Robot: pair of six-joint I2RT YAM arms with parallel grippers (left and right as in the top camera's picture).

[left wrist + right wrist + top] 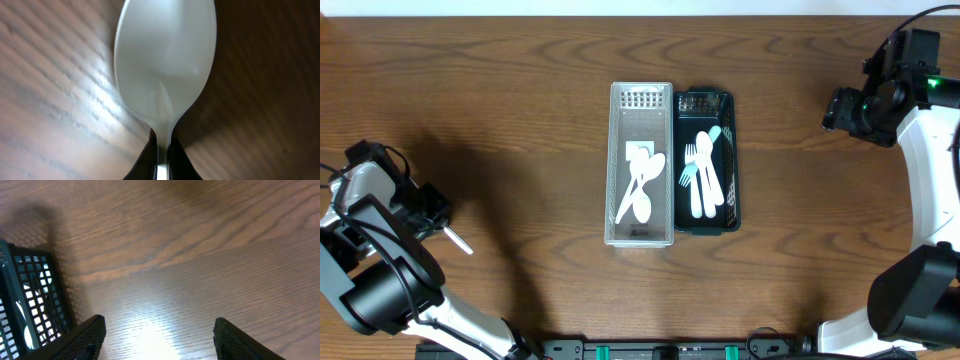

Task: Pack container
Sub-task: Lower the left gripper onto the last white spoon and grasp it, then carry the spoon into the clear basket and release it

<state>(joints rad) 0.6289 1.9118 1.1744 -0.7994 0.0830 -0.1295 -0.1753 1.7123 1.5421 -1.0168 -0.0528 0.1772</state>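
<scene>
The left gripper will next lift the white spoon up from the wood and then lower it into the clear basket, which already has white spoons in it.
A clear basket (617,150) holding white spoons (642,185) stands at the table's middle. A black basket (732,170) with white forks (704,170) and a teal utensil stands against its right side. My left gripper (438,222) is at the far left, shut on a white spoon (460,242). In the left wrist view the spoon's bowl (165,55) fills the frame, with its neck between the jaws (161,155). My right gripper (835,108) is open and empty at the far right; its jaws (160,335) hover over bare wood beside the black basket's corner (30,295).
The wooden table (520,80) stretches around both baskets. The arm bases stand at the front left and right edges.
</scene>
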